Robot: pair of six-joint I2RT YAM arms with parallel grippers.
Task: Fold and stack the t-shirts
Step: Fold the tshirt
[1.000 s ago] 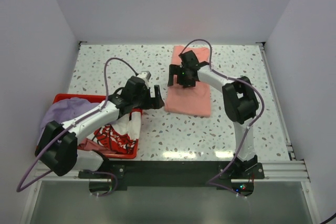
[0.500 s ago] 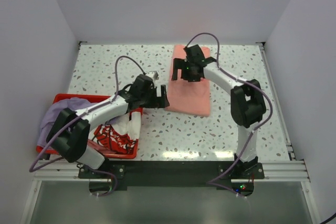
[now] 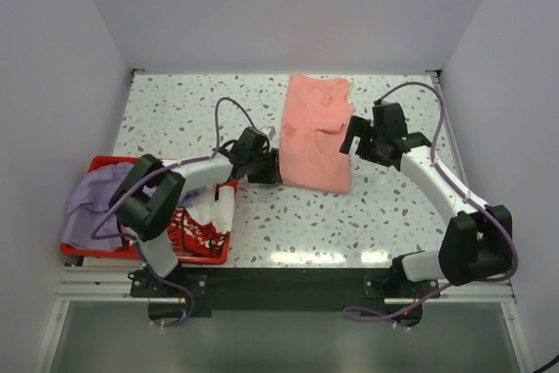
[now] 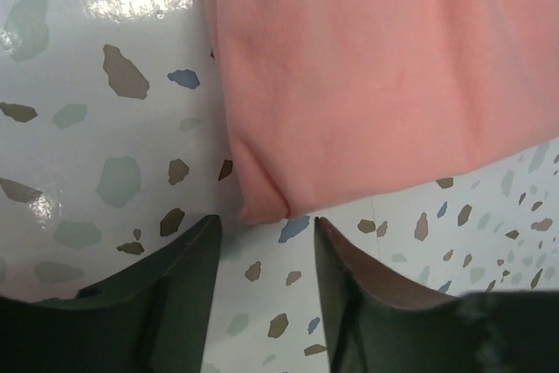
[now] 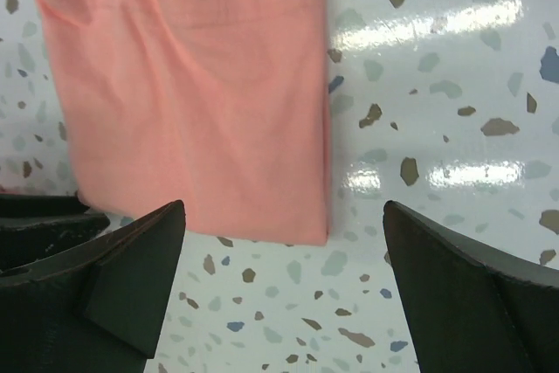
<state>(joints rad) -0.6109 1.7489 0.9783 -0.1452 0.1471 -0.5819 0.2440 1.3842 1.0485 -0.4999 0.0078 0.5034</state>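
Observation:
Next I should lower my right gripper's open fingers back onto the pink t-shirt's near corner (image 3: 346, 189) (image 5: 314, 233) across from my left gripper, as it lies below and back from them.
The salmon-pink t-shirt (image 3: 314, 137) lies folded into a long rectangle on the speckled table (image 3: 175, 111). My left gripper (image 3: 272, 168) sits low at the shirt's near-left corner. In the left wrist view that corner of the pink t-shirt (image 4: 376, 76) lies just ahead of the left gripper (image 4: 266, 220), whose jaws are partly open with only bare table between them. My right gripper (image 3: 363, 146) hovers just right of the shirt, wide open and empty. Seen from the right wrist, the right gripper (image 5: 284, 207) frames a corner of the pink t-shirt (image 5: 192, 93).
A red crate (image 3: 113, 162) stands at the near left. A lavender t-shirt (image 3: 100, 194) and a white t-shirt with red print (image 3: 196, 224) hang over its sides. White walls enclose the table on three sides.
The left gripper moved right to the pink shirt's near-left corner and its jaws narrowed. The right arm lifted off the shirt and swung to its right side, staying open.

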